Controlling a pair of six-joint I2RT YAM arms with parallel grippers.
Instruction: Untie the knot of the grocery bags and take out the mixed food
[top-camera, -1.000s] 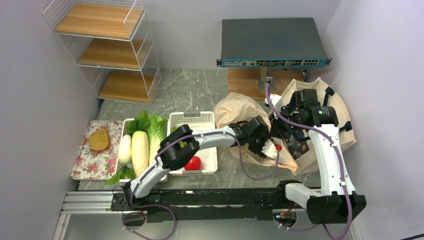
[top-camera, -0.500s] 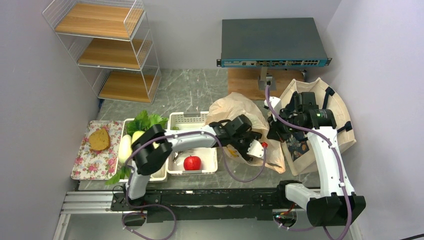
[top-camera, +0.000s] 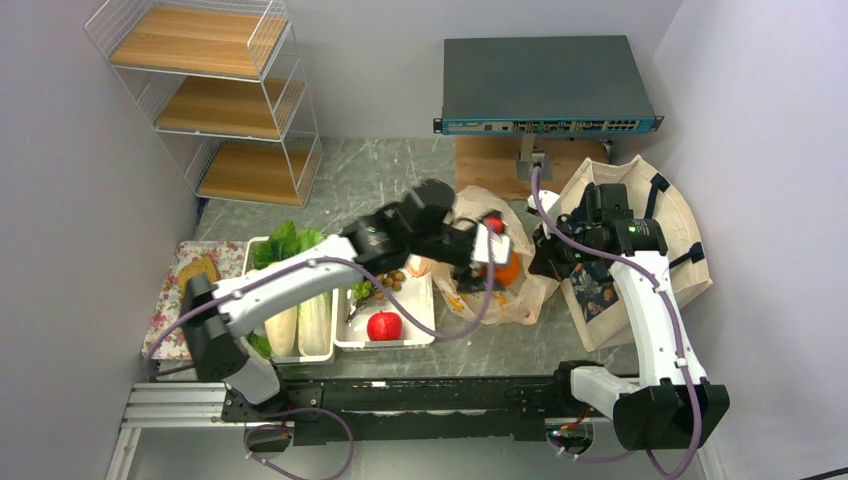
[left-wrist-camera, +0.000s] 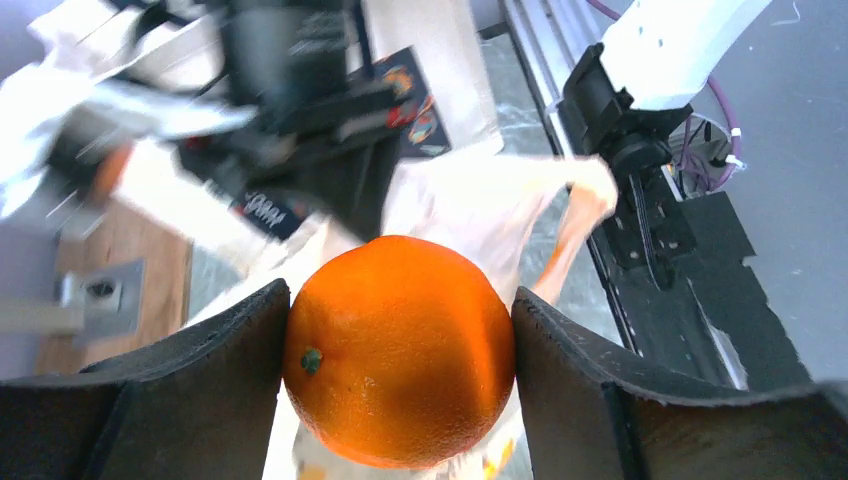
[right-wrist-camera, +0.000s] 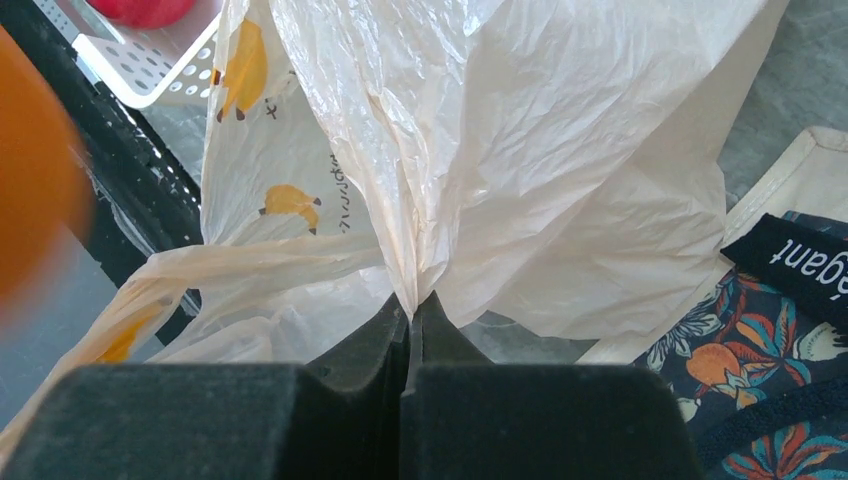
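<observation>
I should next carry the orange (top-camera: 509, 274) left in the top view with my left gripper, lower it onto the basket's open bottom part by the apple (top-camera: 385, 325) and release it.
My left gripper (top-camera: 498, 258) is shut on an orange (top-camera: 509, 274) and holds it in the air above the peach plastic bag (top-camera: 525, 300). In the left wrist view the orange (left-wrist-camera: 400, 345) fills the gap between both fingers (left-wrist-camera: 200, 385). My right gripper (right-wrist-camera: 412, 310) is shut on a fold of the plastic bag (right-wrist-camera: 500, 150), at the bag's right side beside the cream tote (top-camera: 680, 240). A loose bag handle (right-wrist-camera: 200, 265) trails to the left. No knot shows. A cabbage (top-camera: 290, 245) and radishes (top-camera: 283, 330) lie in the left basket. An apple (top-camera: 385, 325), grapes (top-camera: 362, 290) and longans (top-camera: 395, 275) sit in the right one.
A floral tray (top-camera: 165, 310) with a bread slice (top-camera: 200, 272) lies at the far left. A wire shelf (top-camera: 215, 90) stands at the back left. A network switch (top-camera: 545, 85) sits on a stand over a wooden board (top-camera: 490, 165). The arms' rail (top-camera: 400, 400) runs along the near edge.
My left gripper has come up out of the plastic bag with the orange and moved back and left, its elbow swinging left. The right gripper keeps its pinch on the bag.
</observation>
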